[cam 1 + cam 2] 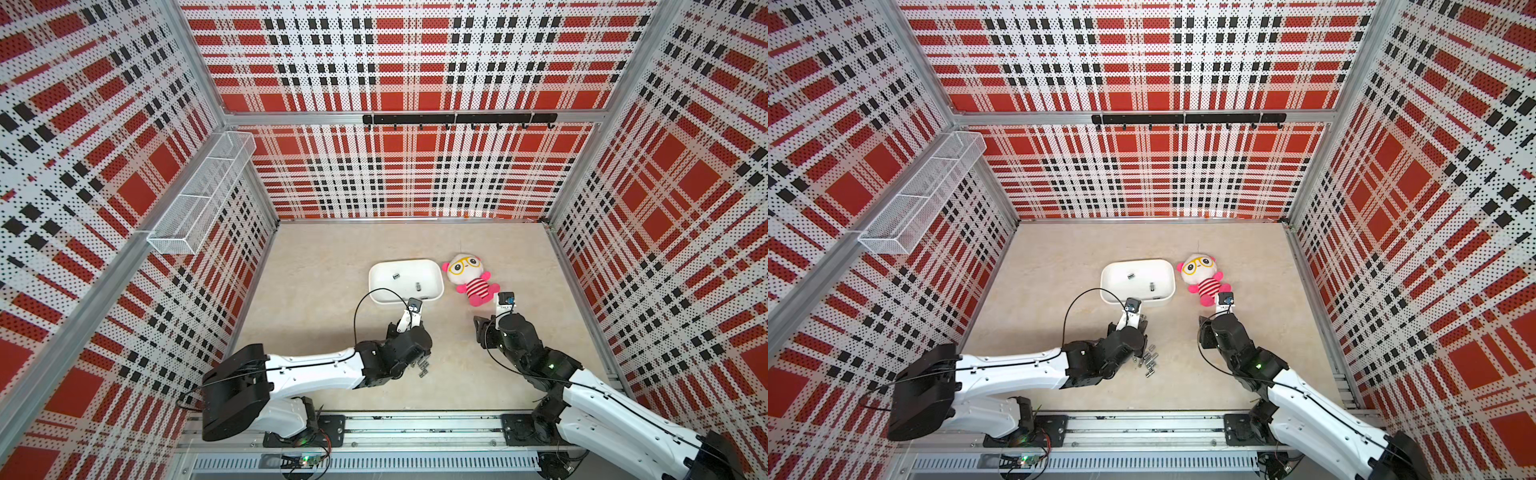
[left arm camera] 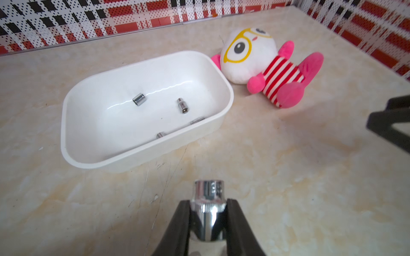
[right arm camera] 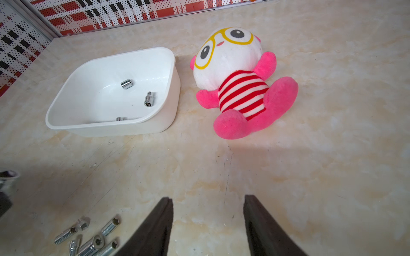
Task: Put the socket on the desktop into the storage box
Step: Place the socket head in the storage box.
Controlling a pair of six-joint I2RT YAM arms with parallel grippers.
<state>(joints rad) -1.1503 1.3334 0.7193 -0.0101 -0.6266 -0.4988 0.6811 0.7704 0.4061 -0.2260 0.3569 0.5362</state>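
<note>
The chrome socket (image 2: pixel 209 191) hangs short of the near side of the storage box, so the left gripper next needs to move outward over that side and down toward the storage box's bottom to free the socket.
The left gripper (image 2: pixel 208 202) is shut on a chrome socket (image 2: pixel 209 191), held well above the marble desktop and short of the near wall of the storage box (image 2: pixel 142 153). The box is a white shallow tub (image 1: pixel 405 265) with several small sockets (image 2: pixel 139 99) lying inside. A heap of loose sockets (image 3: pixel 93 239) lies on the desktop beside the left wrist, and shows in both top views (image 1: pixel 423 368) (image 1: pixel 1150 361). The right gripper (image 3: pixel 208 204) is open and empty over bare desktop, in front of the plush doll.
A pink and white plush doll (image 1: pixel 471 280) lies right of the box, almost touching it. A white wire-mesh basket (image 1: pixel 203 195) hangs on the left wall and a black hook rail (image 1: pixel 457 118) on the back wall. Plaid walls enclose the desktop.
</note>
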